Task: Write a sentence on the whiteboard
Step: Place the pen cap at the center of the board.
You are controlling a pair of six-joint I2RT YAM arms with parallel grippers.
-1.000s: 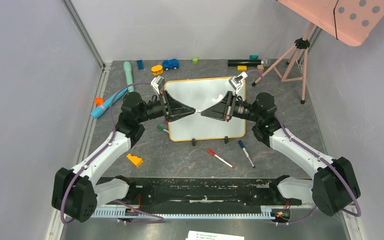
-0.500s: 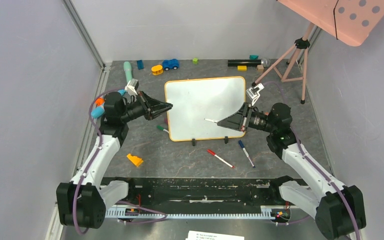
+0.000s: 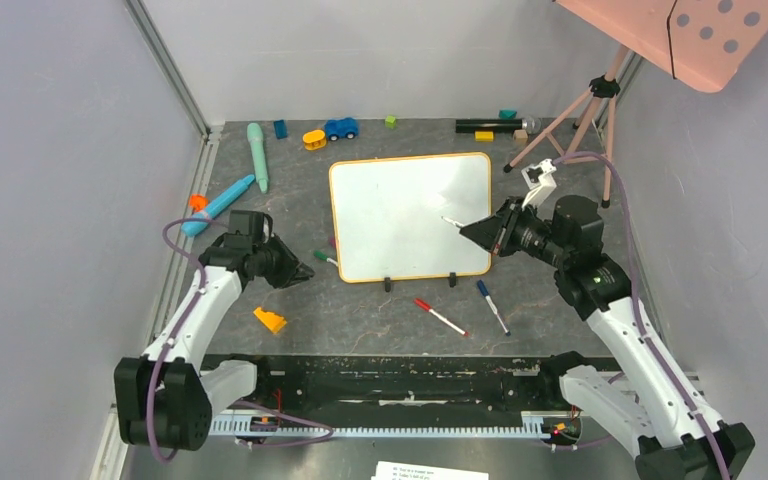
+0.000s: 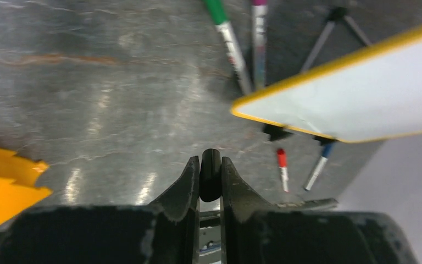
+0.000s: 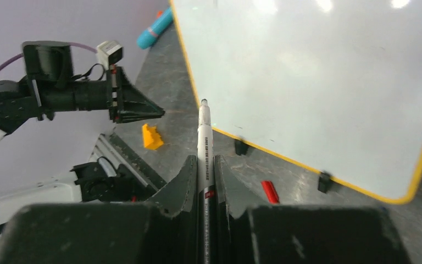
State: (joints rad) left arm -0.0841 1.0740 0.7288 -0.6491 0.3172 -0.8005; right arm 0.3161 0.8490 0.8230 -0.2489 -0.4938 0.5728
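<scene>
My left gripper holds the black cap and will next move down and slightly back to release it between the orange block and the green marker, because the table there is bare.
The whiteboard, white with a thin orange frame, stands tilted in the middle of the table. No sentence is in view on its blank face. My right gripper is shut on a white marker. The uncapped tip points at the board's right half, and I cannot tell whether it touches. My left gripper hangs left of the board's near-left corner. It is shut on a small black cap. The whiteboard fills the upper right of the left wrist view.
A green marker lies by the board's left edge. A red marker and a blue marker lie in front of it. An orange block is near the left arm. Toys line the back, and a pink tripod stands at the back right.
The two grippers, joined over the board a second ago, have parted. The left one drew back left and toward me with the black cap. The right one pulled back right with the marker.
</scene>
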